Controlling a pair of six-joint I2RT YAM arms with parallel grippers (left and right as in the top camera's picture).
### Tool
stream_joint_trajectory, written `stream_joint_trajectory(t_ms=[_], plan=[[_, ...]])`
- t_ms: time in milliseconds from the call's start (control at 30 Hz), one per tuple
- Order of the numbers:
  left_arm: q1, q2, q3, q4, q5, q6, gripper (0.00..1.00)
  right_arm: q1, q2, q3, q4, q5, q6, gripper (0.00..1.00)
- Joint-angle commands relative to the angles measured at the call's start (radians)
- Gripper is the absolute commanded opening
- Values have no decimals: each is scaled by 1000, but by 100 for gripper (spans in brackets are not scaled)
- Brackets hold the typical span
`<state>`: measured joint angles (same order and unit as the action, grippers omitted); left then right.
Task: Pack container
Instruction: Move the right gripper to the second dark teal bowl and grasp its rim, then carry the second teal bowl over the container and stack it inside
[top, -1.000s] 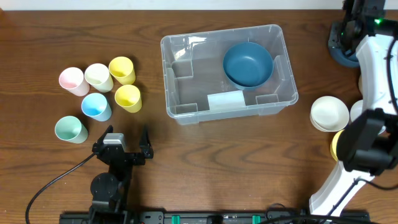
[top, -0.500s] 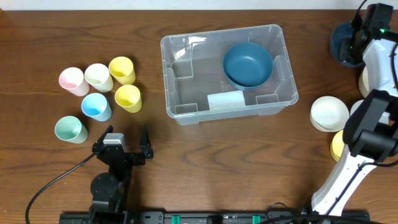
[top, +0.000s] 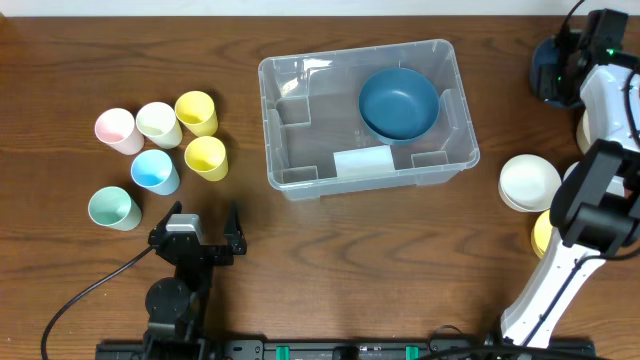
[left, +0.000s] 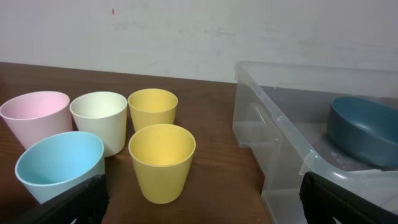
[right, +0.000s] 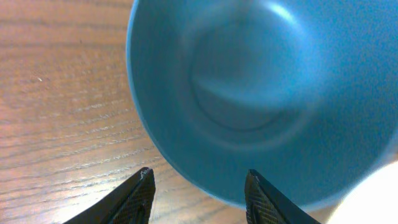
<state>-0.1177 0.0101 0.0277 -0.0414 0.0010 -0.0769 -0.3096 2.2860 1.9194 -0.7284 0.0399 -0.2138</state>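
I need to lower my right gripper slightly toward the container (top: 285, 130) next, onto the rim of the second dark blue bowl, because its open fingers are already on both sides of that rim.
The container (top: 285, 130), a clear plastic bin, stands at the table's middle with a dark blue bowl (top: 399, 102) inside it. It also shows in the left wrist view (left: 280, 134), with that bowl (left: 364, 130). My right gripper (top: 556, 72) is open at the far right corner, above a second dark blue bowl (top: 546, 88). In the right wrist view the open fingers (right: 199, 180) straddle this bowl's near rim (right: 261, 93). My left gripper (top: 200, 228) is open and empty near the front left edge; its fingers (left: 202, 205) point at the cups.
Several cups stand at the left: pink (top: 115, 128), cream (top: 158, 122), two yellow (top: 196, 112) (top: 206, 156), light blue (top: 155, 170), green (top: 112, 208). A white bowl (top: 529, 182) and a yellow bowl (top: 541, 235) sit at the right by my right arm.
My right arm has come down at the far right corner, and its gripper is still lowering onto the dark blue bowl there. The left arm and the container have not moved.
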Motion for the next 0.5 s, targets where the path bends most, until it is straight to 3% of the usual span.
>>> stream_joint_trajectory(t_ms=[0,267,467], plan=[[6,-6,-24,-32,-8,13,98,8,40,5,10,-22,-35,49],[6,-6,-24,-32,-8,13,98,10,63,5,48,-21,-38,43],[6,-6,-24,-32,-8,13,98,10,63,5,54,-23,-11,28]])
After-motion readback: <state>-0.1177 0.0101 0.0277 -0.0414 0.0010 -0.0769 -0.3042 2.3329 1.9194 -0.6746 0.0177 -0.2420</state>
